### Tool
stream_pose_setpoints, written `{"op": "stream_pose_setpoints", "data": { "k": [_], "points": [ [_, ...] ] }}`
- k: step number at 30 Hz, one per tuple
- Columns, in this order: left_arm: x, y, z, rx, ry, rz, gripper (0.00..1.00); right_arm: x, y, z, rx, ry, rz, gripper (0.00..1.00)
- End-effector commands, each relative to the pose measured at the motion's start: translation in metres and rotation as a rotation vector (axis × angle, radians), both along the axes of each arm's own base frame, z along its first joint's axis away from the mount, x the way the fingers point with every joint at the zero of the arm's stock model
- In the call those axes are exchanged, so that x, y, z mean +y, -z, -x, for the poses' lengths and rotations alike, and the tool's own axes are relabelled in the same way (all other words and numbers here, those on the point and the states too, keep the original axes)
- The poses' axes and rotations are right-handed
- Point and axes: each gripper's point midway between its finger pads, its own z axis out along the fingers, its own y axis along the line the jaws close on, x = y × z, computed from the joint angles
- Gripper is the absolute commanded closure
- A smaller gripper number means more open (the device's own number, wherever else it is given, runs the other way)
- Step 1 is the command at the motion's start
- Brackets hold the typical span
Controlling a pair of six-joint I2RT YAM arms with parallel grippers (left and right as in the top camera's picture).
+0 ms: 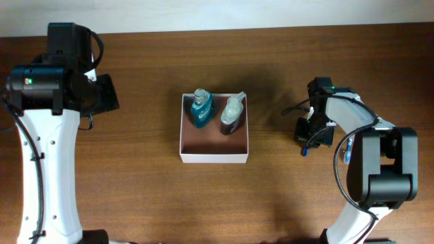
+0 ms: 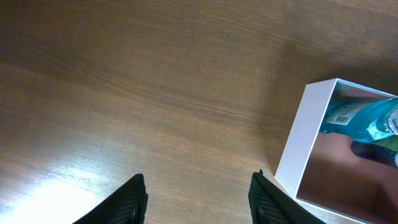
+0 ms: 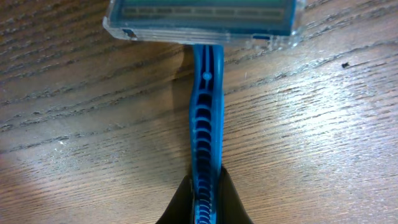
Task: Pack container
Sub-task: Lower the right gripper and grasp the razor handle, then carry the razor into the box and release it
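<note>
The bottles leave the bottom of the container's near half bare. My right gripper will lift next, carry the razor [image 3: 205,93] toward the container, lower it into that near half and release it.
The container [image 1: 213,158], a shallow white-walled box with a pinkish-brown inside, sits mid-table. A teal bottle [image 1: 201,108] and a clear bottle with dark liquid [image 1: 231,115] lie in its far half. The container's left wall [image 2: 300,143] and the teal bottle [image 2: 360,119] show at the right of the left wrist view. My left gripper [image 2: 198,200] is open and empty above bare table, left of the container. My right gripper [image 3: 204,200] is shut on the handle of a blue razor [image 3: 205,93], whose capped head [image 3: 202,18] rests on the wood. It shows overhead [image 1: 310,139] right of the container.
The table is brown wood [image 1: 156,203]. Its far edge [image 1: 271,27] runs along the top of the overhead view. The left arm's base [image 1: 47,88] stands at the far left, the right arm's base [image 1: 314,242] at the right.
</note>
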Motion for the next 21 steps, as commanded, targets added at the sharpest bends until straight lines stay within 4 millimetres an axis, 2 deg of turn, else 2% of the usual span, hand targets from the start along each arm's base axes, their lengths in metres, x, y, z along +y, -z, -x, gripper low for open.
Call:
{"op": "stream_pose_setpoints", "data": {
  "k": [1, 5, 6, 7, 8, 10, 11, 12, 13, 14, 16, 18, 21],
  "points": [
    [0.002, 0.004, 0.000, 0.019, 0.009, -0.010, 0.46, 0.006, -0.012, -0.007, -0.039, -0.028, -0.031, 0.96],
    [0.002, 0.004, 0.000, 0.018, 0.009, -0.011, 0.46, 0.017, -0.076, -0.024, -0.217, -0.149, -0.031, 0.96],
    [0.002, 0.004, 0.000, 0.018, 0.009, -0.010, 0.46, 0.024, -0.102, -0.026, -0.291, -0.204, -0.028, 0.96],
    [0.002, 0.004, 0.000, 0.018, 0.009, -0.011, 0.46, 0.029, -0.117, -0.026, -0.333, -0.244, -0.027, 0.96],
    [0.002, 0.004, 0.000, 0.018, 0.009, -0.011, 0.46, 0.040, -0.144, -0.024, -0.405, -0.320, -0.023, 0.96],
    [0.004, 0.003, 0.000, 0.019, 0.009, -0.021, 0.46, 0.058, -0.177, -0.017, -0.492, -0.446, -0.022, 0.96],
    [0.006, 0.003, 0.000, 0.018, 0.004, -0.031, 0.46, 0.072, -0.194, -0.010, -0.540, -0.551, -0.020, 0.96],
    [0.007, 0.003, 0.000, 0.015, 0.002, -0.036, 0.46, 0.095, -0.216, 0.003, -0.609, -0.716, -0.019, 0.96],
    [0.008, 0.003, -0.001, 0.013, -0.002, -0.036, 0.46, 0.103, -0.222, 0.007, -0.632, -0.771, -0.020, 0.96],
    [0.011, 0.002, -0.002, 0.008, -0.012, -0.036, 0.44, 0.122, -0.233, 0.017, -0.676, -0.895, -0.021, 0.96],
    [0.023, 0.002, -0.001, 0.003, -0.049, -0.032, 0.43, 0.145, -0.244, 0.030, -0.727, -1.062, 0.007, 0.96],
    [0.039, 0.003, 0.001, -0.001, -0.099, 0.014, 0.43, 0.159, -0.246, 0.036, -0.743, -1.150, 0.047, 0.96],
    [0.057, 0.005, 0.008, -0.005, -0.171, 0.137, 0.43, 0.192, -0.240, 0.042, -0.756, -1.328, 0.068, 0.96]
  ]
}}
